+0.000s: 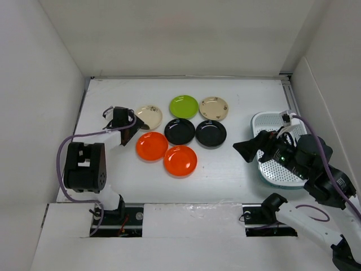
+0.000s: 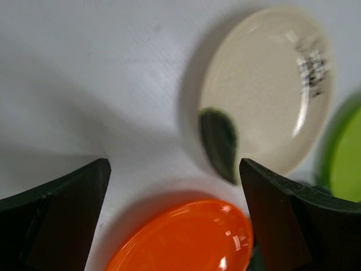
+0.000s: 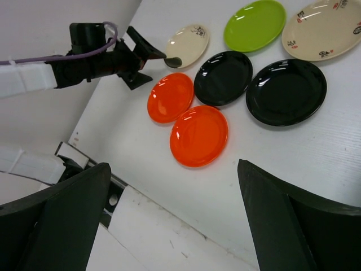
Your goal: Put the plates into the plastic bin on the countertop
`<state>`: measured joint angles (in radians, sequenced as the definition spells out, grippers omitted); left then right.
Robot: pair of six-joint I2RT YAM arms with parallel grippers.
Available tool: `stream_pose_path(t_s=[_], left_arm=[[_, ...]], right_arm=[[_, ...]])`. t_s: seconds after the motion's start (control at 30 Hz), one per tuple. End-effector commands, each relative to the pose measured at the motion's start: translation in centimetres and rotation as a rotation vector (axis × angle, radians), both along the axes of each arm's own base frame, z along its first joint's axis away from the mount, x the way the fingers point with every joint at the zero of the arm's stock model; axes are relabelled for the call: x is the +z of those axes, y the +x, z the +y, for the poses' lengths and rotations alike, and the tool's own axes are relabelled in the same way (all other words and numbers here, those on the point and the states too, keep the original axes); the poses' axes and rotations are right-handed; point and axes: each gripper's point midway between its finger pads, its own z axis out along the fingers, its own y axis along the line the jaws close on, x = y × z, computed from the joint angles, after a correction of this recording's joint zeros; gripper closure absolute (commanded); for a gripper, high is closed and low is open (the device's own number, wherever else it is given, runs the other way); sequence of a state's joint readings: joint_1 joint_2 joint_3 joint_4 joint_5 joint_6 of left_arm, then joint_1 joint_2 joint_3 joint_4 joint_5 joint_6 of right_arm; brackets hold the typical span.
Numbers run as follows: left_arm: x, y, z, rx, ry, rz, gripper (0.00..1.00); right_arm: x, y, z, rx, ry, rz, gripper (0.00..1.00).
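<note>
I need to move my left gripper outward and down next, onto the nearest beige plate's rim on the side away from the lime green plate. The nearest beige plate's rim is outside my fingers.
Several plates lie in a cluster on the white countertop [image 1: 113, 169]: a beige one [image 1: 149, 117], a lime green one [image 1: 184, 106], a second beige one [image 1: 214, 108], two black ones [image 1: 179, 131] [image 1: 211, 133] and two orange ones [image 1: 152, 146] [image 1: 180, 160]. My left gripper [image 1: 130, 121] is open and empty, low beside the left beige plate [image 2: 265, 90], with an orange plate [image 2: 186, 237] below its jaws. My right gripper [image 1: 246, 149] is open and empty, held above the counter left of the plastic bin [image 1: 269, 121]. The right arm hides part of the bin.
White walls close in the counter at the left, back and right. The arm bases stand at the near edge [image 1: 192, 212]. In the right wrist view the left arm [image 3: 84, 56] reaches toward the left beige plate [image 3: 188, 45].
</note>
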<state>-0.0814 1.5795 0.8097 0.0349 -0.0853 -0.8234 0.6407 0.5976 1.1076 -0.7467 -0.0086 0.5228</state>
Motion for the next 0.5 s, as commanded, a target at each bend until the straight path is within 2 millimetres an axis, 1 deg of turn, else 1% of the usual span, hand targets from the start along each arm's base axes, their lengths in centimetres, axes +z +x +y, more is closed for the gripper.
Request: stream_pose_path(t_s=[0.0,0.03,0.07,0.1,0.13,0.17,0.2,0.23,0.27,0.33,0.4,0.43,0.47], left_arm=[[-0.3,2.4,-0.1,-0.015,-0.029,-0.080,0.00],[0.1,3.2,-0.1,-0.015,-0.030,-0.092,0.04],[-0.1,3.4,-0.1,-0.015,-0.029,-0.088,0.05],[-0.9,3.5,-0.1,-0.015,-0.028,-0.069,0.06],[-0.6,4.1,-0.2,-0.015,-0.029,-0.077,0.10],[-0.8,4.2,0.0,-0.008,-0.020,-0.067,0.20],[-1.7,4.0,0.0,-0.007,-0.018,-0.033,0.27],[-1.8,4.1,0.2,-0.001,-0.011,-0.026,0.32],[-1.2,4.6,0.1,-0.001,-0.012,-0.038,0.42],[-2.3,4.2,0.4,0.006,-0.001,0.004,0.51],[-1.6,4.8,0.3,0.013,-0.008,-0.009,0.58],[-2.0,4.7,0.3,0.013,-0.007,0.000,0.68],[-2.2,4.4,0.5,0.020,0.002,0.014,0.73]], right_arm=[[1.2,-0.1,0.4,0.030,0.029,-0.058,0.00],[1.2,-0.1,0.4,0.030,0.029,-0.058,0.00],[1.0,-0.2,0.3,0.030,0.029,-0.058,0.00],[1.0,-0.2,0.3,0.030,0.029,-0.058,0.00],[1.0,-0.1,0.2,0.018,0.027,-0.059,0.00],[1.0,-0.1,0.2,0.018,0.027,-0.059,0.00],[1.2,-0.1,-0.1,0.008,0.031,-0.068,0.00],[1.2,-0.1,-0.1,0.008,0.031,-0.068,0.00],[1.4,-0.1,0.0,0.006,0.043,-0.070,0.00],[1.3,0.1,0.1,0.006,0.044,-0.071,0.00],[1.1,0.2,0.2,0.004,0.046,-0.058,0.00],[1.3,0.3,0.3,0.004,0.051,-0.066,0.00],[1.1,0.5,0.4,0.004,0.045,-0.057,0.00]])
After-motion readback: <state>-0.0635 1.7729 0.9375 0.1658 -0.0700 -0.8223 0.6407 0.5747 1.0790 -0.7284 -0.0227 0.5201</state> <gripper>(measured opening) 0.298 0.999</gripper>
